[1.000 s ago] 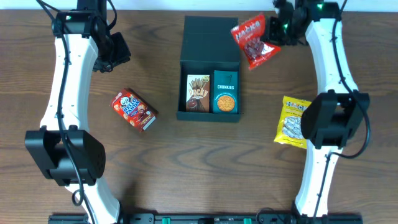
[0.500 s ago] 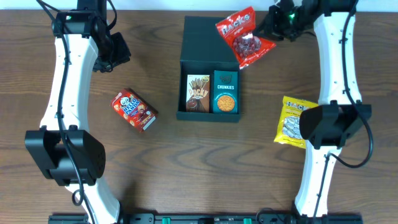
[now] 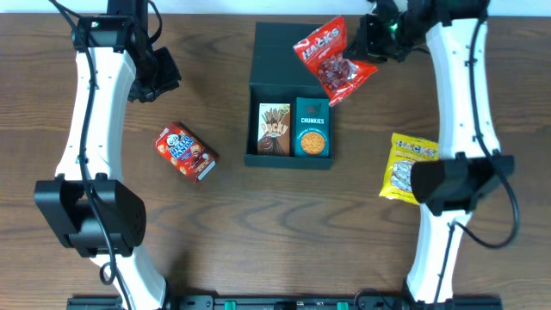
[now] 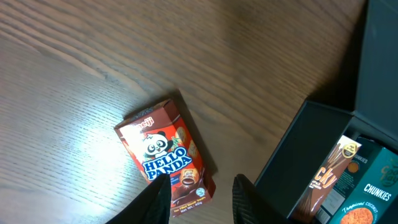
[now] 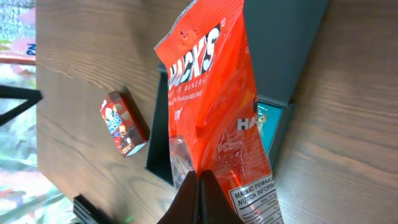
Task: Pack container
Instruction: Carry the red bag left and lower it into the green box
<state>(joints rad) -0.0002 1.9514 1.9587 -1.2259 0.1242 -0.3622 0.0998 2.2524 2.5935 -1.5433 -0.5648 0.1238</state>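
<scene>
My right gripper lowers back over the Pocky box (image 3: pixel 275 129) next and releases the bag, since that box is below it and to its left in the overhead view.
The dark teal container (image 3: pixel 288 162) sits mid-table, its flap lid (image 3: pixel 280 47) lying open behind it. A Pocky box (image 3: pixel 275 129) and a teal Chunkies carton (image 3: pixel 312 129) lie side by side inside. My right gripper (image 3: pixel 368 40) is shut on the edge of a red Hacks bag (image 3: pixel 331 58), which hangs over the lid's right side and the container's back right corner. In the right wrist view the pinched fingers (image 5: pixel 200 198) hold the red bag (image 5: pixel 211 106) above the container (image 5: pixel 283 43). My left gripper (image 4: pixel 199 202) is open above a Hello Panda box (image 4: pixel 165 155), with nothing held.
The Hello Panda box (image 3: pixel 185 152) lies on the table left of the container. A yellow snack bag (image 3: pixel 406 168) lies to the right, partly under the right arm. The left gripper (image 3: pixel 162 76) hovers at the back left.
My right gripper has carried the red bag leftward, from beside the lid's right edge to over the lid. The left arm has stayed in place.
</scene>
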